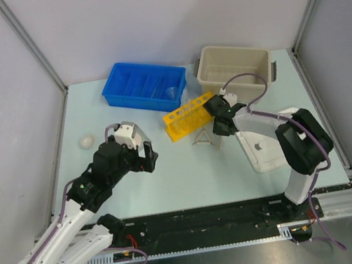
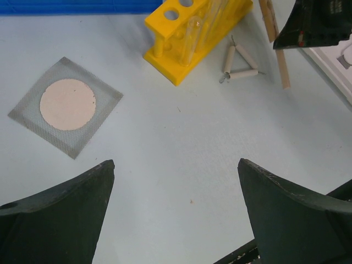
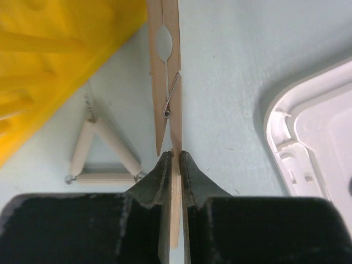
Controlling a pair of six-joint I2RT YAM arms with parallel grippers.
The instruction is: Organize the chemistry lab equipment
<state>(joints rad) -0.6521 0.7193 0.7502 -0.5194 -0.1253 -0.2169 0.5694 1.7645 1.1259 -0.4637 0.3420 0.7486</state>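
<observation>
The robot's right gripper needs to rise first and then move away from the robot's base, to get the clamp stick over the near side of the beige tub.
My right gripper is shut on the lower end of the wooden clamp stick, low over the table just right of the yellow holed test-tube rack. The wire triangle lies flat to the left of the stick, also in the top view. My left gripper is open and empty above bare table. The square gauze with white centre lies ahead and to its left. The rack stands ahead of it. A clear funnel sits in the blue bin. The tiny blue piece is out of view.
The blue divided bin and the beige tub stand at the back. The white lid lies flat at the right, close to my right gripper. A small clear round item lies at the far left.
</observation>
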